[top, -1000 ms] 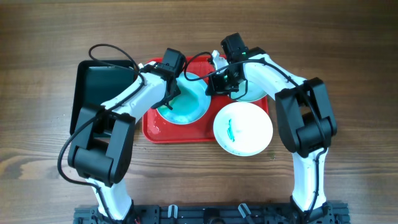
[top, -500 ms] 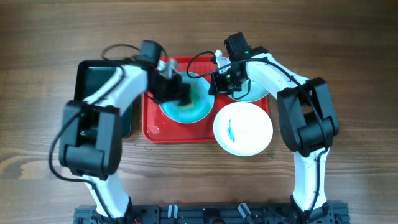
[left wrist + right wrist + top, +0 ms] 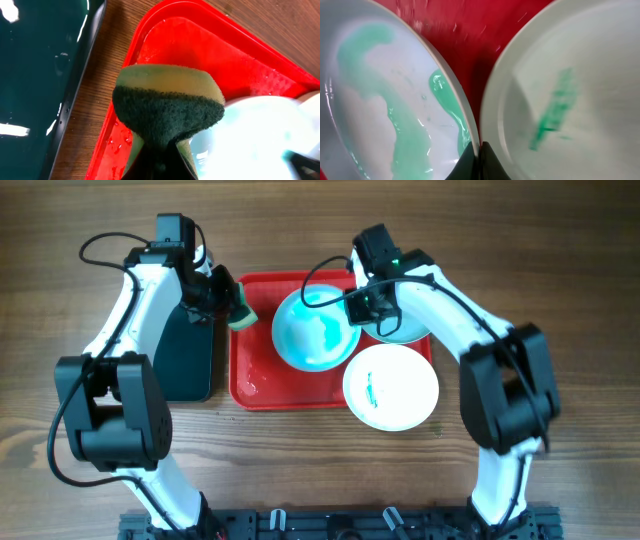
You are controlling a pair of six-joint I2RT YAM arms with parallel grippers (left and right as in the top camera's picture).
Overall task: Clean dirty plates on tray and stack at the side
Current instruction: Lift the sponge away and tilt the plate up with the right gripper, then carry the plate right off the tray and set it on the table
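The robot's right hand has to raise the plate over past the second plate and bring it down to let go on the bare tabletop beyond, because that wood is clear.
A red tray [image 3: 262, 380] holds a white plate [image 3: 315, 330] smeared with green [image 3: 395, 115]. My right gripper [image 3: 357, 302] is shut on this plate's right rim [image 3: 479, 147] and tilts it up. A second plate [image 3: 408, 330] with a green streak [image 3: 570, 95] lies behind it on the tray's right. A third white plate [image 3: 391, 387] with a small green mark overlaps the tray's front right corner. My left gripper [image 3: 228, 300] is shut on a green and yellow sponge [image 3: 241, 314] [image 3: 167, 107], held over the tray's left edge [image 3: 115, 120].
A dark rectangular tray [image 3: 172, 340] lies left of the red tray, its glossy surface in the left wrist view [image 3: 35, 75]. Bare wooden table [image 3: 560, 310] surrounds the trays.
My left gripper pulled the sponge off the smeared plate and moved left to the tray's edge. My right gripper has tilted the smeared plate up by its rim.
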